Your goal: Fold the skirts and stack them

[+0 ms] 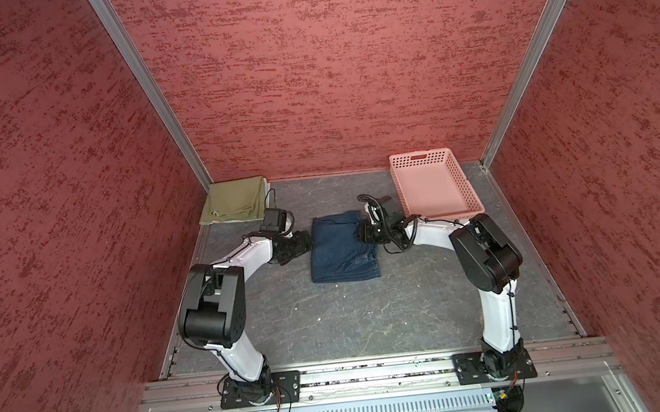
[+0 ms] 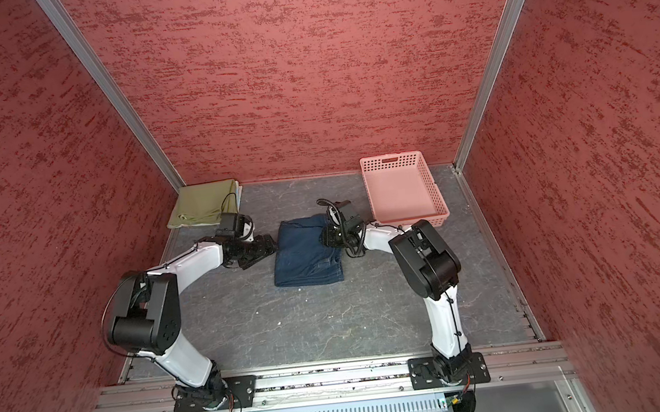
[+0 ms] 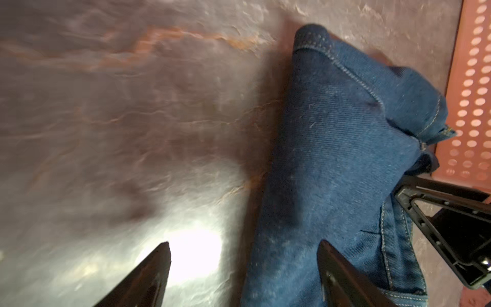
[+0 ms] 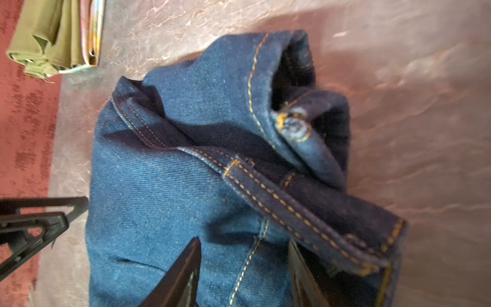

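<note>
My left gripper should next move outward and toward my right gripper, onto the denim skirt's edge by the skirt's free far corner [image 1: 315, 225] [image 3: 304, 66], since it lies outward of my gripper.
The dark blue denim skirt [image 1: 344, 253] [image 2: 309, 259] lies folded mid-table. My left gripper [image 1: 307, 245] [image 3: 245, 243] is open at its left edge, one finger over the bare table and the other over the denim [image 3: 332, 148]. My right gripper [image 1: 362, 235] [image 4: 244, 240] is at the skirt's far right corner, part open just above the denim [image 4: 164, 180], and the waistband lies beside one finger. The olive-green skirt [image 1: 236, 202] [image 4: 47, 34] lies folded in the far left corner. The floral skirt [image 4: 94, 34] lies under it, with only its edge showing.
A pink perforated basket [image 1: 466, 184] [image 2: 435, 187] [image 3: 473, 93] stands at the far right, just behind the right arm. Red walls enclose the table on three sides. Grey tabletop [image 1: 353, 321] stretches in front of the denim skirt.
</note>
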{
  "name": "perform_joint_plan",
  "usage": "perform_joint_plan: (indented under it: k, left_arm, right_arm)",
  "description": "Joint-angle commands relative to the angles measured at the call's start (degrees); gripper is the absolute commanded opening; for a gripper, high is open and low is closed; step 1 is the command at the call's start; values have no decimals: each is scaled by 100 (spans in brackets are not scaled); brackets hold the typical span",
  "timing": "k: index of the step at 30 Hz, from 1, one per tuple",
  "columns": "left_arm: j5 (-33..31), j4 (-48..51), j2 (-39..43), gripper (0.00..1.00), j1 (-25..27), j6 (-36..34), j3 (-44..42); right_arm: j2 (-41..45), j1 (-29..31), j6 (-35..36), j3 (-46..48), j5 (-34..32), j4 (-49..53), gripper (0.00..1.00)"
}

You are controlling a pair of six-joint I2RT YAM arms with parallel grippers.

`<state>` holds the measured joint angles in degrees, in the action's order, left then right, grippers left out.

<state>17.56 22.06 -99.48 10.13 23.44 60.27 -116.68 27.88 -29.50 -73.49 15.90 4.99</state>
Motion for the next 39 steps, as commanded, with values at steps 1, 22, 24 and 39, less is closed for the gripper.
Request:
perform_joint_plan:
  k: [1,22,24,39]
  left_arm:
    - [450,-102,-257,86,-29,-294,225]
    - [1502,229,-1921,78,93,-393,1708]
    - [1540,204,-1982,75,143,-380,1777]
    - [2388,-946,-2134,41,446,101,1675]
  right_arm:
    - [-288,-133,421,-141,-146,658,54]
    - [-592,-213,599,-510,263,821,54]
    - [-587,-214,568,-495,321,787,54]
    - [-636,-220,434,-271,550,521,53]
